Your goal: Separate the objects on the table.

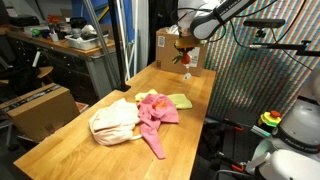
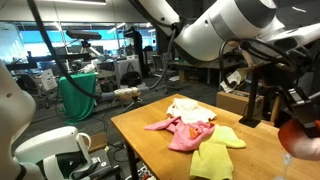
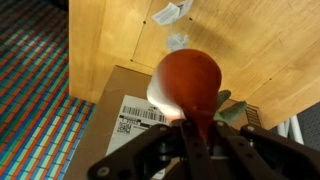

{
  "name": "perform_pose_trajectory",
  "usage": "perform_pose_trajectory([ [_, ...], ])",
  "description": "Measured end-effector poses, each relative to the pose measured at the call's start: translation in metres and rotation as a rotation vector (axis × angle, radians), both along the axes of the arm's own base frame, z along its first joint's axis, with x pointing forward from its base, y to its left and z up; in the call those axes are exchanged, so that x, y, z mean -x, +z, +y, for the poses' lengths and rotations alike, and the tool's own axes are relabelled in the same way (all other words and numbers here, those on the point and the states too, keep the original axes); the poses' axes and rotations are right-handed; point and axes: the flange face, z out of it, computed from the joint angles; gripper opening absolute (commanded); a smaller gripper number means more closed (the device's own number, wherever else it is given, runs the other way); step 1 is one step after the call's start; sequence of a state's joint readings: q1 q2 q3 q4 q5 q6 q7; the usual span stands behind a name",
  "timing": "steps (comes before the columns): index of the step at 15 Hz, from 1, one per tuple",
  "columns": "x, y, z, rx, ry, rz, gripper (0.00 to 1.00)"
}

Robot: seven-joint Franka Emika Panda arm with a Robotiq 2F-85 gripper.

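Note:
The robot should next turn its gripper square to the cardboard box's edge and lower it slightly over the bare wood beside the box, because that spot is clear of the cloths.
My gripper (image 1: 183, 56) hangs above the far end of the table (image 1: 90, 150), in front of the cardboard box (image 1: 170, 42). It is shut on a red-orange rounded soft item (image 3: 190, 82) with green leaf-like bits (image 3: 228, 106). The same item shows red at the lower right in an exterior view (image 2: 301, 138). In the wrist view the fingers (image 3: 160, 150) close on its narrow lower end, gripper (image 3: 196, 138). A pink cloth (image 1: 155, 110) (image 2: 190, 132), a yellow-green cloth (image 1: 181, 100) (image 2: 216, 156) and a cream-beige cloth (image 1: 113, 123) (image 2: 185, 107) lie touching mid-table. A white cord shows between the cream-beige cloth and the pink cloth.
The cardboard box with a white label (image 3: 135, 112) sits behind the gripper at the table's far end. Another box (image 1: 42, 108) stands on the floor beside the table. A dark workbench (image 1: 70, 45) is behind. A multicoloured patterned backdrop (image 3: 35, 100) borders the table edge.

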State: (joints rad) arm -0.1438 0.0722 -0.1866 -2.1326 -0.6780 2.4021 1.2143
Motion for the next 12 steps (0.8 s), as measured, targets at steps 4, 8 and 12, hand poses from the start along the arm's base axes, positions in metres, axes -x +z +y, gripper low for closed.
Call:
perform_pose_trajectory([
  [4, 0.013, 0.000, -0.028, -0.080, -0.086, -0.038, 0.04],
  [8, 0.020, -0.001, -0.043, -0.121, -0.137, -0.064, 0.04],
  [12, 0.026, -0.001, -0.057, -0.146, -0.177, -0.090, 0.04],
])
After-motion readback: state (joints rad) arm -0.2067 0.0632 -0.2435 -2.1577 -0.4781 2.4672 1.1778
